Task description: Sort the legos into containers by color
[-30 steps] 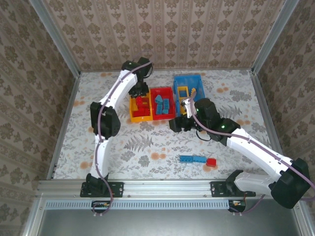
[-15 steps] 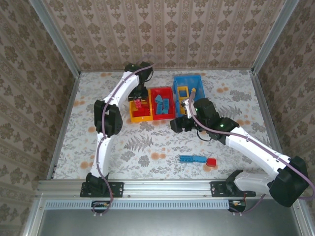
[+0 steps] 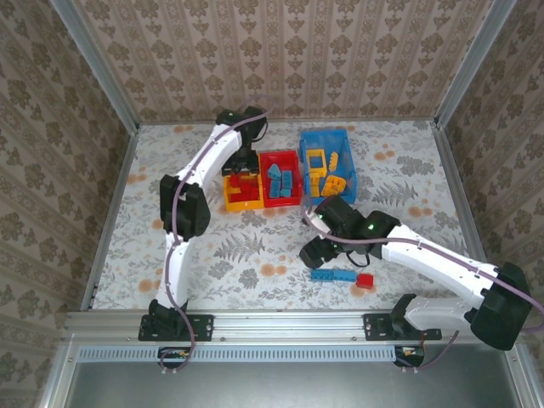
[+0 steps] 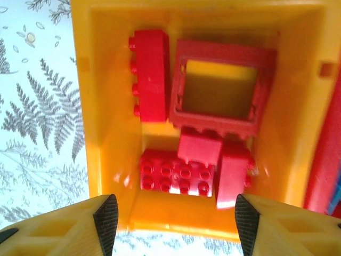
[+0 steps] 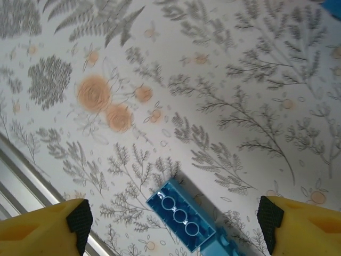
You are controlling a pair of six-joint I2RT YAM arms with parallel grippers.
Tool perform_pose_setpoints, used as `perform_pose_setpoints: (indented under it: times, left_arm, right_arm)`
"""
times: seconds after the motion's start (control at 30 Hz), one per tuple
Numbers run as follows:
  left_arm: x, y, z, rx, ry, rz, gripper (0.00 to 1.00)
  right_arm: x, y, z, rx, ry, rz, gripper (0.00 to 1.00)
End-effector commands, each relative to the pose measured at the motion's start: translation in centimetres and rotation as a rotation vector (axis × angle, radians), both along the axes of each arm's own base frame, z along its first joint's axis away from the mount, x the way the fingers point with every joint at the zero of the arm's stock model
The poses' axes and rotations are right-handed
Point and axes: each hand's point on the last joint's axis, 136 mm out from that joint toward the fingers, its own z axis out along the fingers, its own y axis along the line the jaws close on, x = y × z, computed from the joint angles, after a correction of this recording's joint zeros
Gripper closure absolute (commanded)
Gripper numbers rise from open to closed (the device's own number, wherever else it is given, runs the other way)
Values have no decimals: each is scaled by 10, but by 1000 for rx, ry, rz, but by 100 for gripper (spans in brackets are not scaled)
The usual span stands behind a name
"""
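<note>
The upside-down blue lego [image 3: 322,274] [image 5: 181,216] lies at an angle to the fingers of my right gripper. My right gripper will next move down and back toward the metal bar and turn so its fingers go on both sides of the lego.
My left gripper [image 3: 240,170] hangs open over the yellow bin [image 3: 229,202]. The left wrist view looks down into that bin [image 4: 106,80], where several red legos lie: a square frame [image 4: 221,88], a long brick [image 4: 151,74] and a flat studded brick [image 4: 178,170]. Nothing sits between the left gripper's [image 4: 176,224] jaws. The red bin [image 3: 265,178] holds blue legos, and the blue bin [image 3: 325,134] holds yellow ones. My right gripper [image 3: 313,253] stands open just above a blue lego [image 5: 184,216] lying upside down on the table. Blue legos [image 3: 333,274] and a red lego [image 3: 365,280] lie near the front.
The three bins stand side by side at the back middle of the floral tablecloth [image 3: 255,255]. Metal rails edge the table at the front [image 3: 272,321], and patterned walls close it in at the sides.
The left gripper opened over the yellow bin and a red lego dropped in. The right arm swung from beside the blue bin toward the front, down over the blue legos on the table.
</note>
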Motion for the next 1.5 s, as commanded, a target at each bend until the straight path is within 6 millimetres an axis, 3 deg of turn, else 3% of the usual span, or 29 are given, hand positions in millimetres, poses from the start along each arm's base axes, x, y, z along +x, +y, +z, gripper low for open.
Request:
perform_pose_setpoints:
  times: [0.0, 0.1, 0.27, 0.4, 0.5, 0.63, 0.87, 1.07, 1.17, 1.33, 1.47]
  left_arm:
    - [-31, -16, 55, -118, -79, -22, 36]
    - [-59, -11, 68, -190, -111, -4, 36]
    - [-103, 34, 72, -265, -156, 122, 34]
    - [-130, 63, 70, -290, -173, 163, 33]
    - [-142, 68, 67, -296, -167, 159, 33]
    - [-147, 67, 65, -325, -175, 162, 33]
    - [-152, 61, 67, -391, -200, 148, 34]
    - [-160, 63, 67, -409, -194, 148, 34]
    - [-161, 61, 68, -423, -202, 152, 34]
    - [-160, 56, 71, -462, -225, 139, 35]
    - [-161, 52, 70, -477, -228, 136, 36]
  right_arm:
    - [-8, -4, -20, -131, 37, 60, 15]
    - [-7, 0, -31, -206, 52, 119, 15]
    - [1, 11, -36, -328, 12, 322, 14]
    - [-13, -8, -52, -469, 55, 507, 14]
    - [-32, -26, -66, -530, 95, 587, 13]
    - [-39, -40, -80, -576, 120, 582, 13]
    - [-21, -31, -101, -625, 83, 559, 14]
    - [-18, -28, -118, -637, 113, 535, 20]
    - [-18, -25, -122, -627, 116, 535, 31]
    - [-21, -21, -129, -604, 138, 526, 58]
    - [-20, -21, -129, -598, 135, 515, 66]
